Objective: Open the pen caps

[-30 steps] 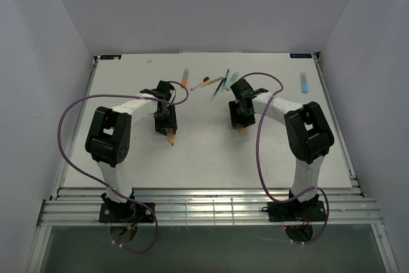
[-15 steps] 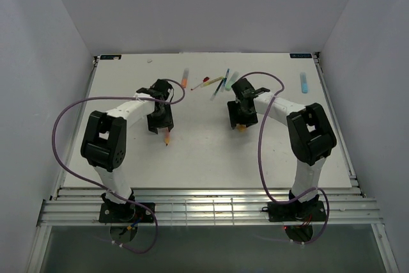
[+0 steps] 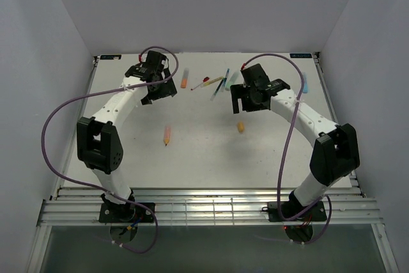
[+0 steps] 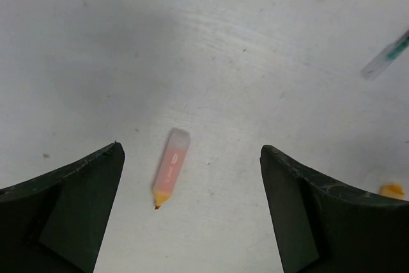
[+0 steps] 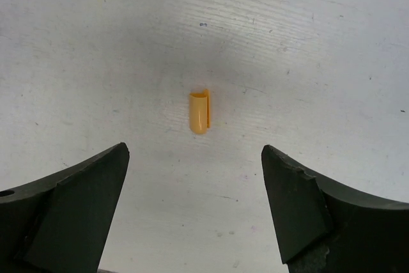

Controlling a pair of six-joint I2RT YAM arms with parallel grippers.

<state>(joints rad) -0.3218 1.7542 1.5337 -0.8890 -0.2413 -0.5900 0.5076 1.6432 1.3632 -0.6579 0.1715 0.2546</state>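
Observation:
The left gripper moves outward to the capped orange pen next and down over its grey far half, and its orange cap end stays clear.
An uncapped orange pen barrel lies flat on the white table, its bare tip toward the near edge. In the left wrist view the barrel sits below and between the wide-apart fingers of my left gripper. The orange pen cap lies apart, to the right. In the right wrist view the cap rests on the table just ahead of my right gripper. Both grippers are open, empty and raised: the left gripper and the right gripper hover toward the back.
Several capped pens lie at the back centre: an orange one, a thin red-capped one, a blue one. A blue pen lies at the back right, by the right arm's cable. Purple cables loop from both arms.
Both grippers opened, let go of the orange barrel and the cap, and rose back toward the far side. Barrel and cap now lie loose on the table.

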